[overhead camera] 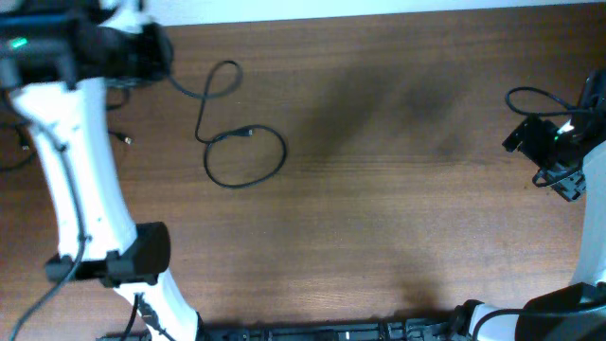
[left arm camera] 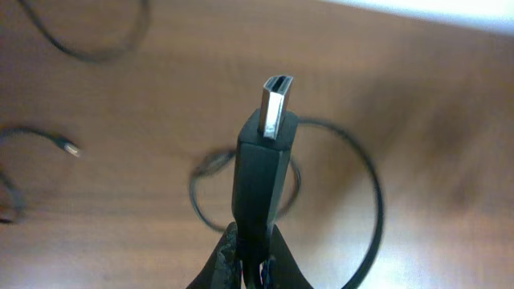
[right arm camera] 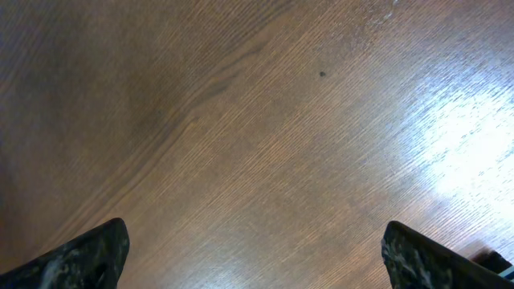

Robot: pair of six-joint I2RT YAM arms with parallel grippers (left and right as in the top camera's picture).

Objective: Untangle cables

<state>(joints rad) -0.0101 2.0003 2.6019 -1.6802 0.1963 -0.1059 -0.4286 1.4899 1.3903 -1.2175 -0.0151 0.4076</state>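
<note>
My left gripper should next bring the plug back and down to release at the held cable's larger loop (overhead camera: pixel 247 153), below the gripper and to its right in the overhead view.
My left gripper (left arm camera: pixel 253 241) is shut on the black plug body of a cable (left arm camera: pixel 261 172); its metal connector points up toward the camera. In the overhead view this gripper (overhead camera: pixel 151 55) is at the far left of the table, and the held cable (overhead camera: pixel 244 156) trails from it through a small loop into a larger loop on the wood. A second cable's plug tip (left arm camera: pixel 71 148) lies to the left, also seen from overhead (overhead camera: pixel 126 139). A third cable (left arm camera: pixel 88 48) curves at the top left. My right gripper (right arm camera: pixel 253 249) is open and empty over bare wood at the right side (overhead camera: pixel 563 178).
The wooden table (overhead camera: pixel 398 189) ends at a pale far edge. Thicker black arm wires hang by the right arm (overhead camera: pixel 530 95) and at the left edge (overhead camera: pixel 11 142). The left arm's white links (overhead camera: pixel 76 180) cross the left side.
</note>
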